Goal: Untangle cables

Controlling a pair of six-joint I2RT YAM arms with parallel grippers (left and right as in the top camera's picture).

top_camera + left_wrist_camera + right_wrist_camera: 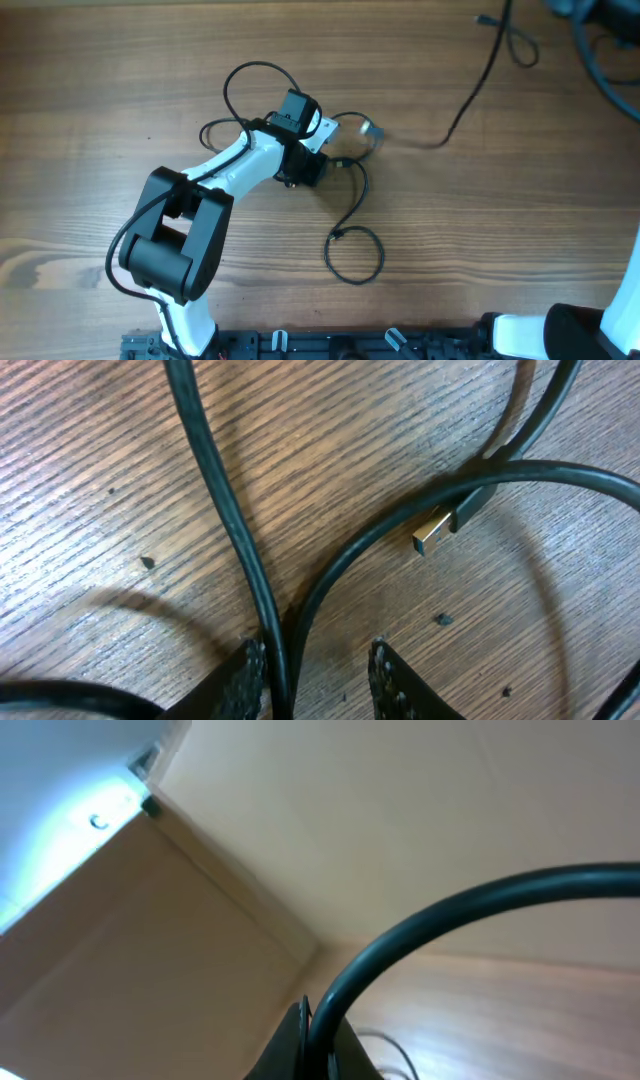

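Note:
Next I need to move my right gripper to the right, tilt it down and lower it to release the black cable over the bare tabletop, which lies off to the right, clear of the tangle.
Thin black cables lie on the wooden table: a loop (250,80) behind my left arm, and a strand through the middle to a small loop (355,255); another strand (470,90), at the upper right, hangs from my right gripper. My left gripper (335,150) is low over the tangle. In the left wrist view its fingers (318,680) are open, with two cable strands (275,650) between them, against the left finger. A gold-tipped plug (440,528) lies just ahead. My right gripper (322,1035) is shut on a black cable (450,910) and points up off the table.
My left arm's body (180,230) covers the lower left of the table. Part of my right arm (560,330) shows at the bottom right corner. My raised right gripper and its wire show, blurred, at the top right corner.

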